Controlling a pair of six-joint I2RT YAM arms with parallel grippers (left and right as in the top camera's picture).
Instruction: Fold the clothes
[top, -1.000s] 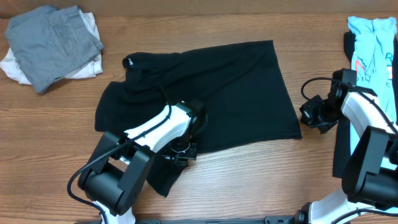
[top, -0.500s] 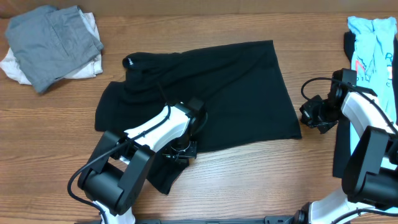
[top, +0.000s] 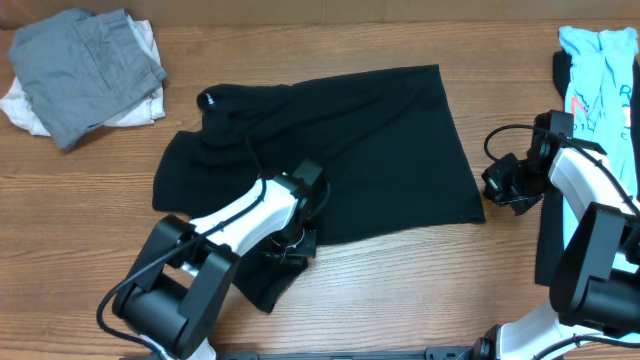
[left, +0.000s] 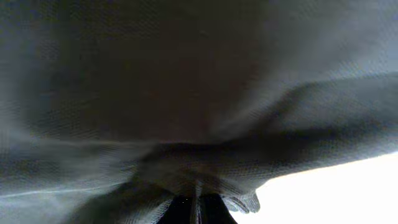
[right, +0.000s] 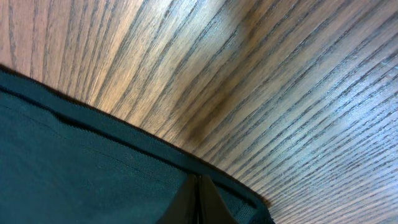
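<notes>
The left gripper draws back toward the near table edge next, pulling the black T-shirt (top: 380, 150) along by the bunched fold, and only then opens.
A black T-shirt (top: 380, 150) lies spread across the middle of the wooden table (top: 420, 290), its left part rumpled. My left gripper (top: 290, 243) sits low over the shirt's near left part. In the left wrist view the left gripper (left: 198, 208) is shut on a bunched fold of the black cloth (left: 186, 93), which fills the frame. My right gripper (top: 490, 190) is at the shirt's near right corner. In the right wrist view the right gripper (right: 199, 182) is shut just inside the hem, with dark cloth (right: 93, 168) on both sides of the fingers.
A folded grey piece on a white one (top: 85, 70) lies at the far left corner. A light-blue shirt with red print (top: 600, 75) lies at the far right edge, behind the right arm. Bare wood (right: 280, 93) shows beyond the hem.
My left arm has shifted slightly away from the front edge with the cloth still pinched. The right arm has not moved.
</notes>
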